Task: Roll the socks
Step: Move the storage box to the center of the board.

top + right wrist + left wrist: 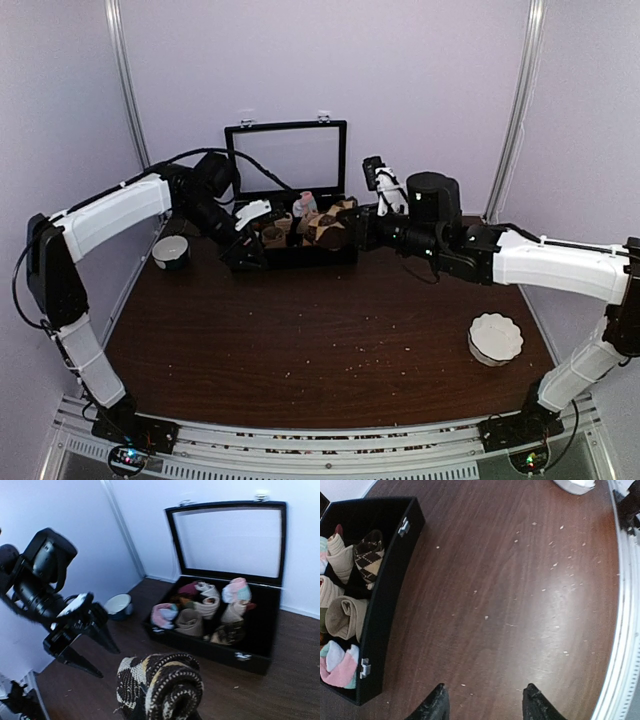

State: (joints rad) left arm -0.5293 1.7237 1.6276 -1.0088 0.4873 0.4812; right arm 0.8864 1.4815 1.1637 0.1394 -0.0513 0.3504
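Note:
The case's empty back corner [329,203] [263,598] is beside the pink roll, outward and below my right gripper, so I will reach outward and down to release the socks there.
The socks [161,685] are a rolled bundle of dark brown and tan argyle, right in front of the right wrist camera, and they hide that gripper's fingers. In the top view my right gripper [342,228] is shut on this roll [322,231] at the front right of the black case [300,257]. My left gripper [486,702] is open and holds nothing. It hangs over the bare brown table beside the case's front wall [390,595], and its two dark fingers [102,637] show in the right wrist view.
The open case [250,662] holds several pink, white and tan sock rolls and another argyle roll [368,555]. Its lid [287,160] stands upright at the back. A blue-rimmed bowl [171,251] sits left of the case. A white bowl [495,338] sits at the front right.

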